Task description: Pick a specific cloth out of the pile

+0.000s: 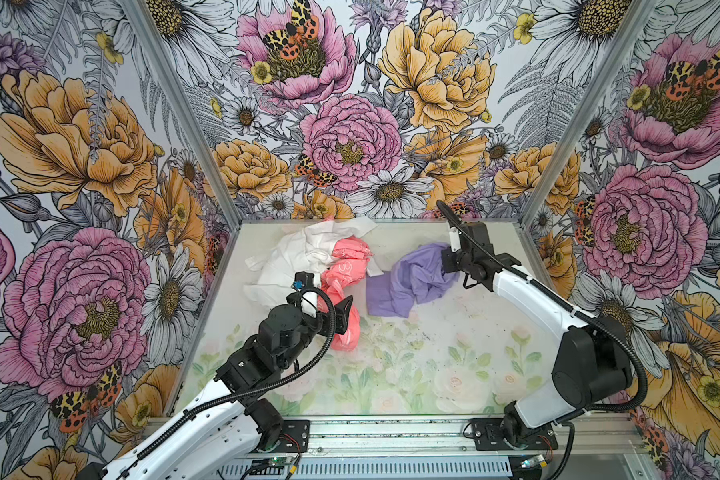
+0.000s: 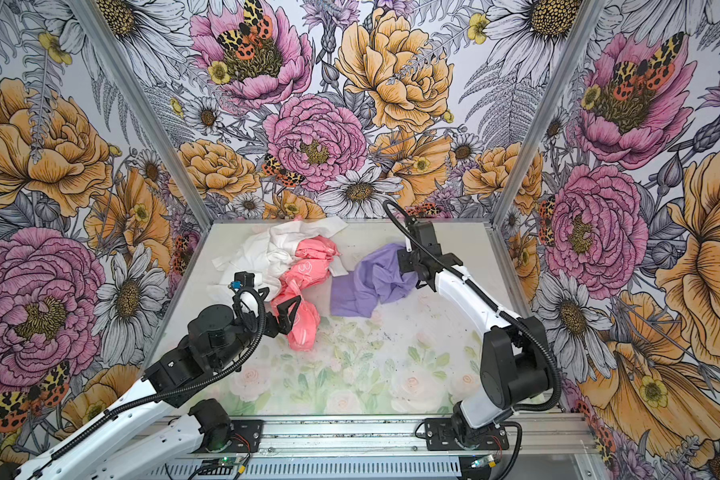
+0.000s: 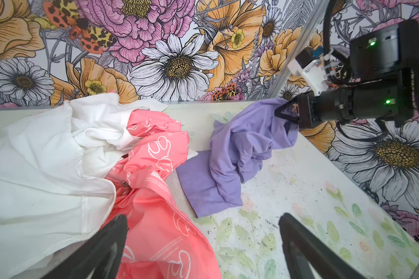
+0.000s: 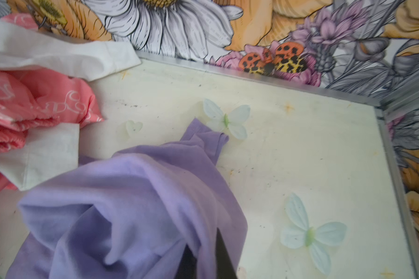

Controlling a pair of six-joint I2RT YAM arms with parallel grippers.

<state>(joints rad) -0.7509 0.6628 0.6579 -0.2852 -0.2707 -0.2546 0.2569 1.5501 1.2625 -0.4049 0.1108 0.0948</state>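
Note:
My right gripper rises away next, then releases from up high over the bare tabletop below it, as the lavender cloth (image 1: 412, 278) lies close beside the pile.
The lavender cloth (image 1: 412, 278) (image 2: 371, 282) lies crumpled on the table just right of the pile, its upper right end lifted. My right gripper (image 1: 447, 251) (image 4: 203, 251) is shut on that end, and a fold of purple fabric runs between its dark fingers. The left wrist view shows the same pinch on the cloth (image 3: 240, 149). The pile holds a white cloth (image 1: 292, 257) and a coral-pink printed cloth (image 1: 346, 266). My left gripper (image 1: 344, 311) (image 3: 202, 217) hovers open over the pink cloth's near end, holding nothing.
The pale floral table (image 1: 433, 365) is boxed in by flowered walls with metal posts (image 1: 537, 195) at the back corners. A metal rail (image 1: 391, 436) carrying both arm bases runs along the front. A white strip (image 4: 46, 154) lies beside the lavender cloth.

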